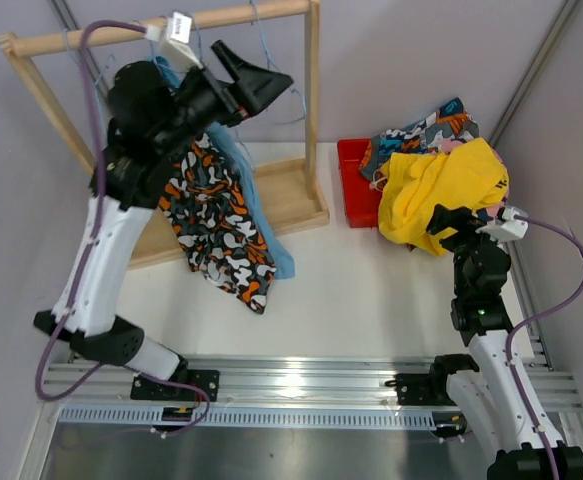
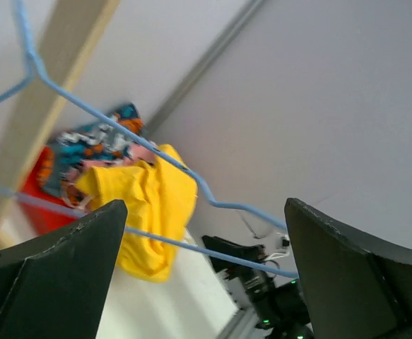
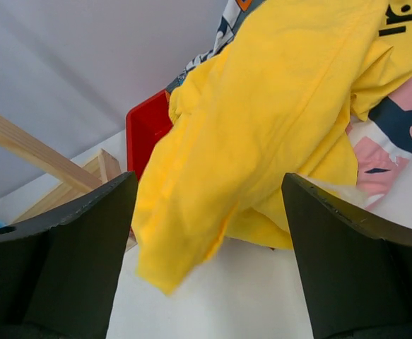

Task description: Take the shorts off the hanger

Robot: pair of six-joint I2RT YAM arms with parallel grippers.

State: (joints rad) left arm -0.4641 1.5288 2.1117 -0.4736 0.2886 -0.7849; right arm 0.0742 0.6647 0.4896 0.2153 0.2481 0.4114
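The left gripper goes down and to the left in the top view next, onto the hanger wire of the blotched shorts, which still hang there.
The black-orange-white blotched shorts hang from the wooden rack, with the light blue shorts behind them. My left gripper is open, raised by the rack's rail. In the left wrist view an empty blue wire hanger crosses between its fingers, not gripped. The yellow shorts lie heaped over the red bin, on top of the blue-orange patterned shorts and the pink patterned shorts. My right gripper is open and empty just in front of the yellow shorts.
The rack's wooden base lies on the white table left of the bin. More blue wire hangers hang from the rail. A grey wall stands behind and a metal rail runs along the near edge.
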